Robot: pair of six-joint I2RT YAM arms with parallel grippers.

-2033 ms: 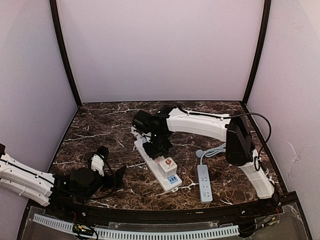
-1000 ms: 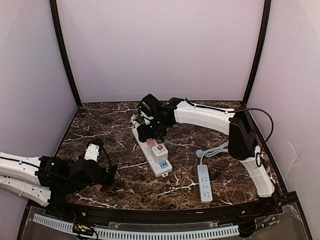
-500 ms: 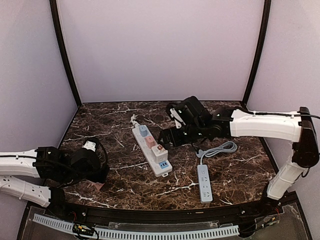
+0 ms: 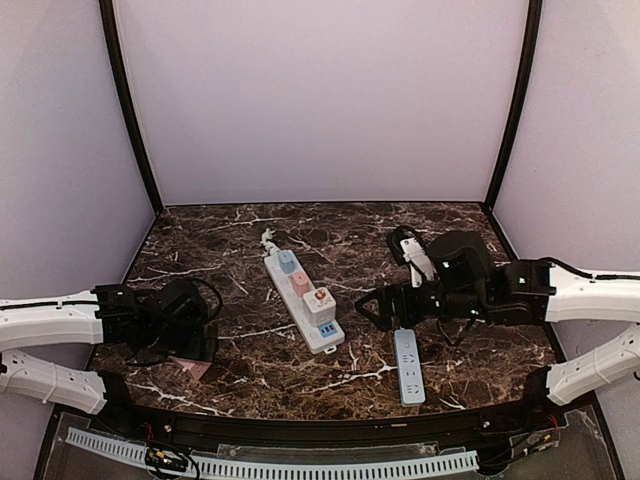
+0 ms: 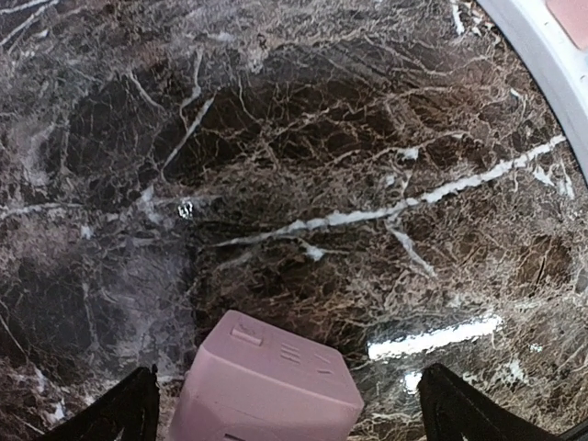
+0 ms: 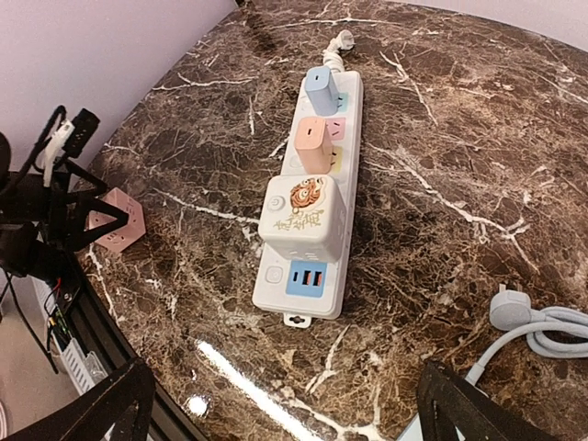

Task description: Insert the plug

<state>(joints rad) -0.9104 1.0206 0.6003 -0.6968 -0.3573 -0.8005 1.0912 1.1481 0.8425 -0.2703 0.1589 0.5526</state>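
The pink cube adapter (image 4: 192,367) (image 5: 266,390) is not yet between the left gripper's fingers, so the gripper should next move back toward its base and a little farther down onto the cube, and then close its fingers on the sides.
A long white power strip (image 4: 327,338) lies at the table's middle. A blue plug (image 4: 285,260), a pink-orange plug (image 4: 300,283) and a white cube adapter (image 4: 318,303) stand in it; the right wrist view shows the same strip (image 6: 342,121) and cube (image 6: 303,218). My right gripper (image 4: 372,308) hangs open to the right of the strip, holding nothing. A grey plug (image 6: 510,308) on a grey cable lies loose at its right. My left gripper (image 4: 195,348) is open low at the near left, its fingers not yet either side of a pink cube adapter (image 5: 266,390) on the table and not touching it.
A small white power strip (image 4: 407,365) with its grey cable (image 4: 432,300) lies near the front right, just under my right gripper. The pink cube (image 6: 115,220) sits close to the table's front edge. Walls enclose the marble table (image 4: 220,250) on three sides.
My right gripper has drawn back from the far end of the long strip to its right side and opened. The left arm has pulled back toward the left, over the pink cube.
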